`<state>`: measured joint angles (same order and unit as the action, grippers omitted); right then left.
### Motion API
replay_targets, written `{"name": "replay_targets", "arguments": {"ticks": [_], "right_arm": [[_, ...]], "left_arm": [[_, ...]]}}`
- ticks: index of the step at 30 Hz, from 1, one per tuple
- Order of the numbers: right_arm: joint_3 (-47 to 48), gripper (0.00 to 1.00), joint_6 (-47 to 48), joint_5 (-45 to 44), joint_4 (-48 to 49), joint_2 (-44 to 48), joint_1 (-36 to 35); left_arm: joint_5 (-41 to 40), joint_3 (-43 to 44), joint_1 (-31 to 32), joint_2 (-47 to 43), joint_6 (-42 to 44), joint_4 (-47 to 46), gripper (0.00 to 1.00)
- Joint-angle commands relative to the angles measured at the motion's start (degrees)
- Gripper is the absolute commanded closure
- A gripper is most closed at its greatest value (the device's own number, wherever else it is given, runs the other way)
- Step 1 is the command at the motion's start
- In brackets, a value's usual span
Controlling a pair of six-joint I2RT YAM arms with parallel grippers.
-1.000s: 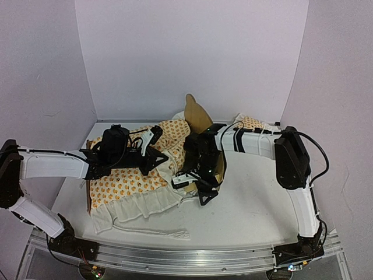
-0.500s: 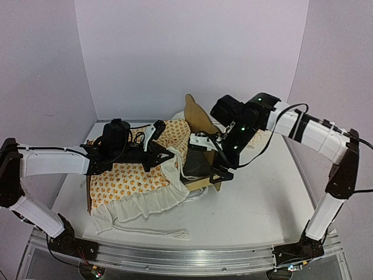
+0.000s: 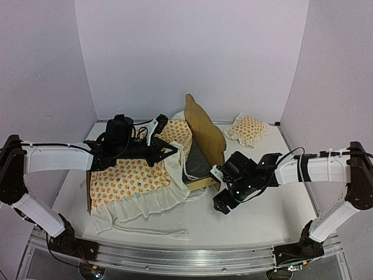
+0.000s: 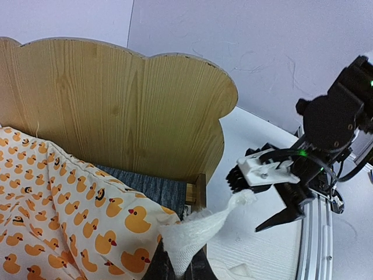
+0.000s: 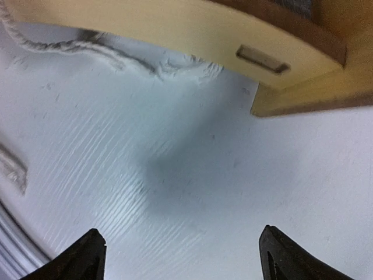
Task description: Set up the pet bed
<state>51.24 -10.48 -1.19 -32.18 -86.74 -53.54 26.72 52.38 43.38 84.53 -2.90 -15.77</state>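
Observation:
My left gripper carries the white ruffle [image 4: 189, 239] across toward the near end of the headboard next, then opens there.
The pet bed [image 3: 205, 133] stands mid-table, its scalloped plywood headboard [image 4: 116, 111] upright above the dark grey base panel [image 4: 160, 189]. The orange duck-print bedding [image 3: 129, 177] lies over the bed's left part and hangs onto the table. My left gripper [image 3: 170, 153] is shut on the bedding's white ruffle [image 4: 189, 239] over the bed's near corner, its fingertips [image 4: 180, 269] at the bottom edge of the left wrist view. My right gripper [image 3: 221, 204] is open and empty above the bare table beside the bed's front corner, its fingers [image 5: 87, 254] wide apart. It also shows in the left wrist view [image 4: 282, 195].
The small matching pillow [image 3: 248, 128] lies at the back right. A loose white ruffle strip [image 3: 154, 230] trails near the front edge. The bed's wooden rail [image 5: 175, 26] and a ruffle cord [image 5: 116, 55] lie just ahead of the right gripper. White walls close in the table.
My right arm swung off the bed and came down low at the bed's front right corner. My left gripper shifted slightly back and right, still holding the ruffle.

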Motion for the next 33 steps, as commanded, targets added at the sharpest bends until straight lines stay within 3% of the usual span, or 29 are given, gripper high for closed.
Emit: {"name": "replay_targets", "arguments": {"ticks": [1,5,8,11,16,19,22,27,30,33], "right_arm": [[-2.73,0.18,-5.98,-15.68,29.19,-5.48,-2.16],[-5.97,0.32,-2.26,-27.05,46.26,-12.47,-5.76],[-9.24,0.38,-2.04,-31.40,58.58,-16.32,-6.35],[-9.93,0.49,-2.35,-32.16,63.69,-18.43,-6.48],[-9.22,0.41,-2.05,-36.82,70.00,-24.08,-6.62],[-7.46,0.42,-0.96,-38.01,71.59,-26.80,-6.58],[-6.60,0.52,0.80,-41.29,73.56,-29.21,-6.60],[-10.84,1.00,3.09,-37.39,76.03,-28.00,-6.60],[-16.39,1.00,-2.61,-32.54,70.15,-21.87,-6.69],[-19.69,1.00,-8.23,-26.44,56.82,-14.78,-6.72]], "left_arm": [[-0.53,3.14,-0.31,0.32,-1.05,-3.90,1.00],[-0.73,2.74,-0.29,0.37,-1.33,-4.43,1.00],[-0.66,2.51,-0.31,0.21,-1.32,-4.69,1.00],[-0.21,2.59,-0.31,0.02,-1.15,-4.80,1.00],[0.08,2.64,-0.31,0.19,-1.10,-4.93,1.00],[0.10,2.42,-0.31,0.28,-1.22,-4.88,1.00],[-0.22,2.24,-0.31,0.20,-1.45,-4.95,1.00],[0.34,3.13,-0.31,0.51,-2.05,-4.96,1.00],[4.01,5.74,-0.16,2.98,-2.64,-4.93,1.00],[3.68,7.57,0.90,5.79,-2.96,-4.93,1.00]]}}
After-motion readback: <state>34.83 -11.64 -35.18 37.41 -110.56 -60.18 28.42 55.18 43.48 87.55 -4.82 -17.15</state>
